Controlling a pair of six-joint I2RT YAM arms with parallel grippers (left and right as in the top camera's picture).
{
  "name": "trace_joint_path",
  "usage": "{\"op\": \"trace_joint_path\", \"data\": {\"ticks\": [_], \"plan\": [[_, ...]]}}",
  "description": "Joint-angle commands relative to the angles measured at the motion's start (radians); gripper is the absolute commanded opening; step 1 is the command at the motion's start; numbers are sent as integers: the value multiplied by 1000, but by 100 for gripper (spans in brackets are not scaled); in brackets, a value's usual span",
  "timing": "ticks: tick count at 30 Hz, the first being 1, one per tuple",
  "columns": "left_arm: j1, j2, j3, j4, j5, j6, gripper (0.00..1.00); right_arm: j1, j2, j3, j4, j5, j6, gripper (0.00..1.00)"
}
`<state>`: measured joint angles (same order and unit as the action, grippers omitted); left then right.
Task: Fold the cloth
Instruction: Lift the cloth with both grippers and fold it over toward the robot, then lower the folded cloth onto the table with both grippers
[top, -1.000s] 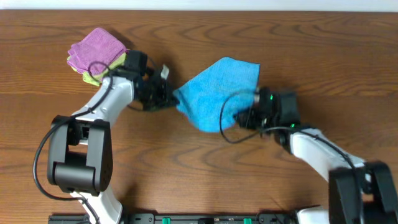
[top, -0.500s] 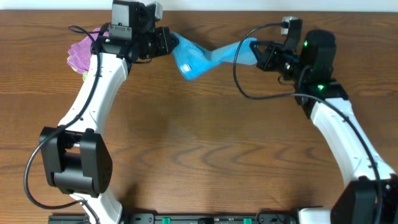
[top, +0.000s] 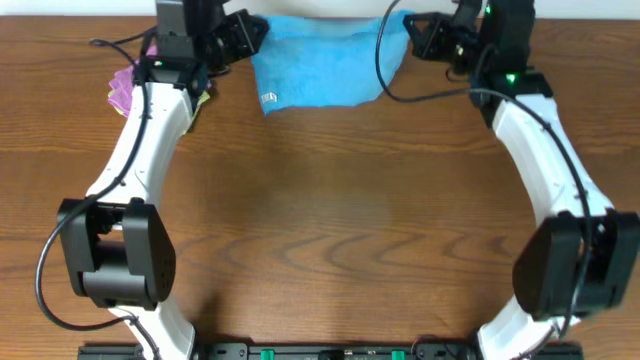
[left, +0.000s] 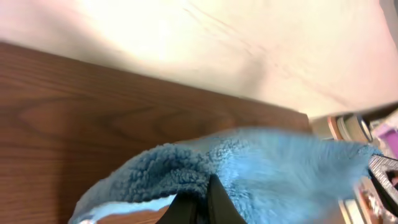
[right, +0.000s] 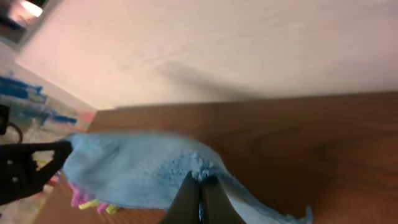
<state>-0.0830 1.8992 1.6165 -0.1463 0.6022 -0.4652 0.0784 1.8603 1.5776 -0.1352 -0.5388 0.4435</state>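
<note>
I will next move my left gripper back and down onto the bare wood just nearer than the white tag and let go of the cloth's corner, because the cloth is hanging spread out.
The sky-blue cloth (top: 318, 62) hangs spread between my two grippers at the far edge of the table, its lower edge with a small white tag near the wood. My left gripper (top: 252, 33) is shut on its left top corner; the left wrist view shows the jaws (left: 202, 199) pinching fluffy blue cloth (left: 280, 168). My right gripper (top: 408, 27) is shut on the right top corner; the right wrist view shows the jaws (right: 200, 196) closed on the cloth (right: 137, 168).
A purple folded cloth (top: 125, 85) over a light green one (top: 202, 97) lies at the far left, partly behind my left arm. The table's far edge meets a pale wall (left: 217, 37).
Both grippers have lifted the cloth off the table, carried it to the far edge and pulled apart. The cloth went from partly spread and slanting to a spread sheet.
</note>
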Motion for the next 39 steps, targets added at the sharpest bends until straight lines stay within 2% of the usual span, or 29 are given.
{"op": "trace_joint_path", "data": {"ticks": [1,6,14,21,26,32,39], "plan": [[19,12,23,-6,41,-8,6,-9,19,94,-60,8,-62,1],[32,12,23,-123,122,59,6,-8,1,136,-234,8,-143,1],[30,11,23,-415,206,238,6,2,-23,136,-596,19,-296,1],[10,11,23,-657,211,383,5,0,-75,135,-822,93,-399,1],[-43,11,23,-801,210,445,6,-4,-103,135,-982,132,-476,2],[-93,11,22,-870,167,465,6,-13,-105,90,-1063,132,-531,1],[-95,11,-31,-944,101,497,6,-36,-184,-113,-996,131,-530,2]]}}
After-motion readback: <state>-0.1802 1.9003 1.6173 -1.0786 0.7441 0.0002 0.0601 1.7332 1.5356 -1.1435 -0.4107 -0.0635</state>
